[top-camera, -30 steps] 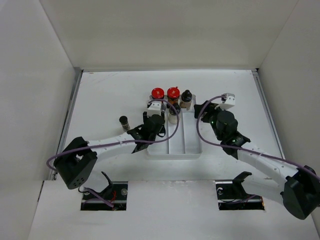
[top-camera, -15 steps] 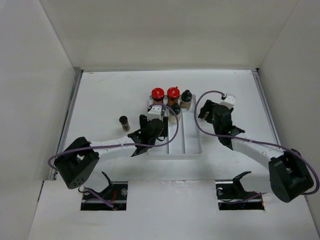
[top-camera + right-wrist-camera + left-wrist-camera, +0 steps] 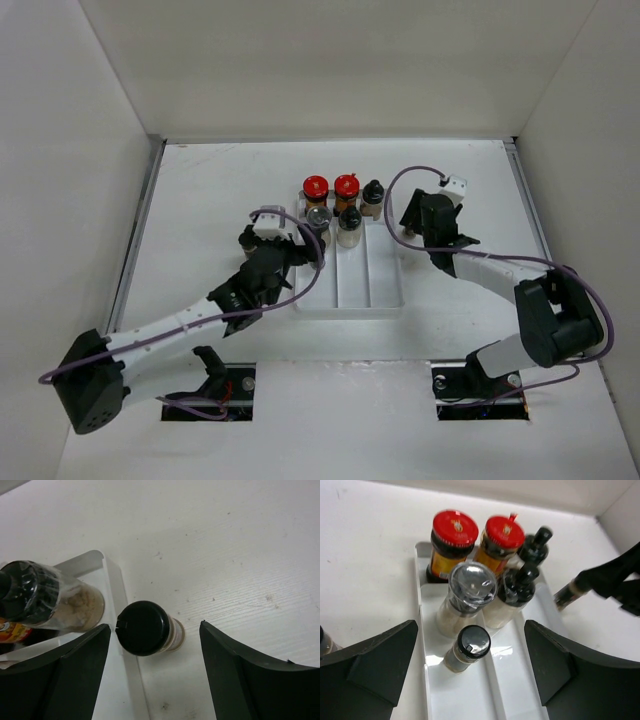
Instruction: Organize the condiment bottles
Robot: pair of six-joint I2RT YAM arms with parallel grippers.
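Observation:
My left gripper swings to the left in the top view and lowers around the small dark jar's cap (image 3: 247,238) next, since that jar stands outside the tray (image 3: 370,285).
The white tray (image 3: 370,285) holds two red-capped condiment bottles (image 3: 453,542) (image 3: 503,537), a slim dark one (image 3: 535,547), a grey-lidded one (image 3: 470,592) and a black-capped pale one (image 3: 517,592). A small black-capped jar (image 3: 470,647) stands in the left compartment. My left gripper (image 3: 471,630) (image 3: 298,258) is open just short of it, touching nothing. On the table against the tray's right wall (image 3: 112,575) stands another black-capped jar (image 3: 145,627). My right gripper (image 3: 155,626) (image 3: 412,222) is open around it, with a gap on each side.
A further small dark jar (image 3: 247,237) stands on the table left of the tray, beside my left arm. The enclosure's white walls rise at the left, back and right. The near halves of the tray's compartments (image 3: 520,680) are bare.
My left gripper has opened and drawn back toward the near left, leaving the small jar in the left compartment. My right gripper has moved toward the back, over the jar beside the tray.

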